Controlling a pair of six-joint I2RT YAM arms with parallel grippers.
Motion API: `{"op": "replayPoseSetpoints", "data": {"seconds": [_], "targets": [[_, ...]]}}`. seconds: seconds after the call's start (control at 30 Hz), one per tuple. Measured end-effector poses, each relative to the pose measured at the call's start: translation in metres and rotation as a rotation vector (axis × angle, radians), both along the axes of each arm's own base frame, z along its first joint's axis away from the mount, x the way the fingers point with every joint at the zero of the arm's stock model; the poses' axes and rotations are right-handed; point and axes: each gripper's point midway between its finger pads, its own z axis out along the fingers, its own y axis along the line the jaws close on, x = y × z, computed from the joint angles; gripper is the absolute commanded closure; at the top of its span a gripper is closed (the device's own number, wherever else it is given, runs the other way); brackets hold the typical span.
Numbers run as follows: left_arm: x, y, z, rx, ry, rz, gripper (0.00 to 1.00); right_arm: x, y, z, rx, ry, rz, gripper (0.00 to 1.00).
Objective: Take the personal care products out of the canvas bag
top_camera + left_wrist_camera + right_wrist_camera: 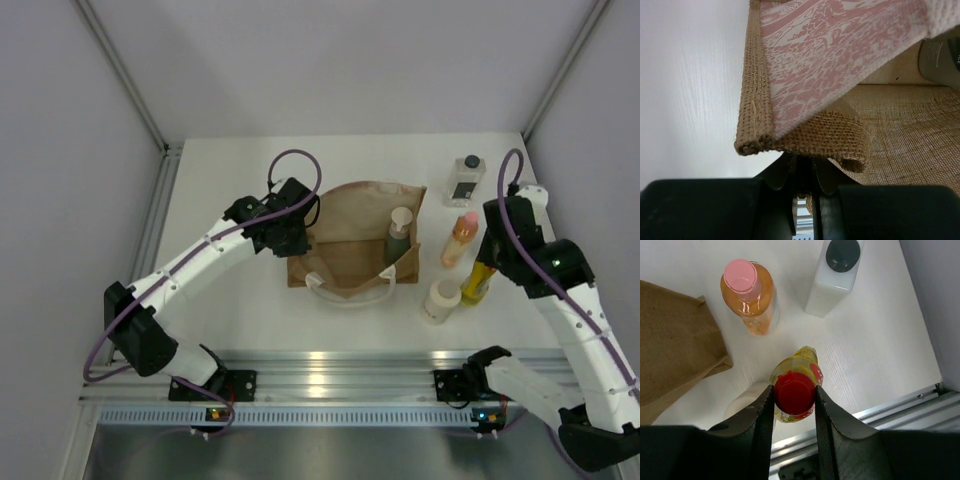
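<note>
I need to lower the yellow bottle point(794, 392) with my right gripper next and release the red cap, because the open spot on the tabletop point(809, 348) beside the cream cylinder is below my right gripper.
The tan canvas bag point(350, 250) stands open mid-table, white handles toward me. A grey pump bottle point(399, 238) rests in its open mouth, and its side shows in the left wrist view point(940, 60). My left gripper point(295, 240) is shut on the bag's left edge point(805, 135), with burlap pinched between the jaws point(807, 175). My right gripper point(794, 400) is shut on the red cap of the yellow bottle point(794, 392), right of the bag point(478, 283). The orange bottle point(460, 240), the clear square bottle point(466, 180) and the cream cylinder point(440, 300) lie outside the bag.
In the right wrist view the orange bottle point(747, 295) and the square bottle point(835, 270) lie beyond the yellow one, and the cream cylinder point(747, 397) is beside my left finger. The aluminium rail point(330, 375) runs along the near edge. A wall stands close on the right.
</note>
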Motion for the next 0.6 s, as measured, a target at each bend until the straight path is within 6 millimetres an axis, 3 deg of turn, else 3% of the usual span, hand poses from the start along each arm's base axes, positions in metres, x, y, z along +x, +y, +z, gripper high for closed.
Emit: {"op": "replayPoseSetpoints", "data": {"seconds": [0.2,0.27,0.37,0.4,0.5,0.6], "targets": [[0.000,0.000,0.000,0.001,-0.001,-0.007,1.00,0.000,0.001,-0.072,0.030,-0.006,-0.033,1.00],[0.000,0.000,0.001,0.000,-0.003,-0.007,1.00,0.003,-0.001,-0.072,0.038,-0.062,-0.045,0.99],[0.000,0.000,0.002,-0.002,-0.004,-0.007,1.00,0.006,-0.002,-0.072,0.054,-0.113,-0.054,0.62],[0.000,0.000,0.002,-0.002,-0.005,-0.007,1.00,0.006,-0.002,-0.072,0.058,-0.124,-0.057,0.38],[0.000,0.000,0.002,-0.002,-0.005,-0.007,1.00,0.009,-0.001,-0.066,0.071,-0.160,-0.061,0.08],[0.000,0.000,0.002,-0.002,-0.005,-0.007,1.00,0.011,-0.001,-0.059,0.071,-0.176,-0.059,0.00]]}}
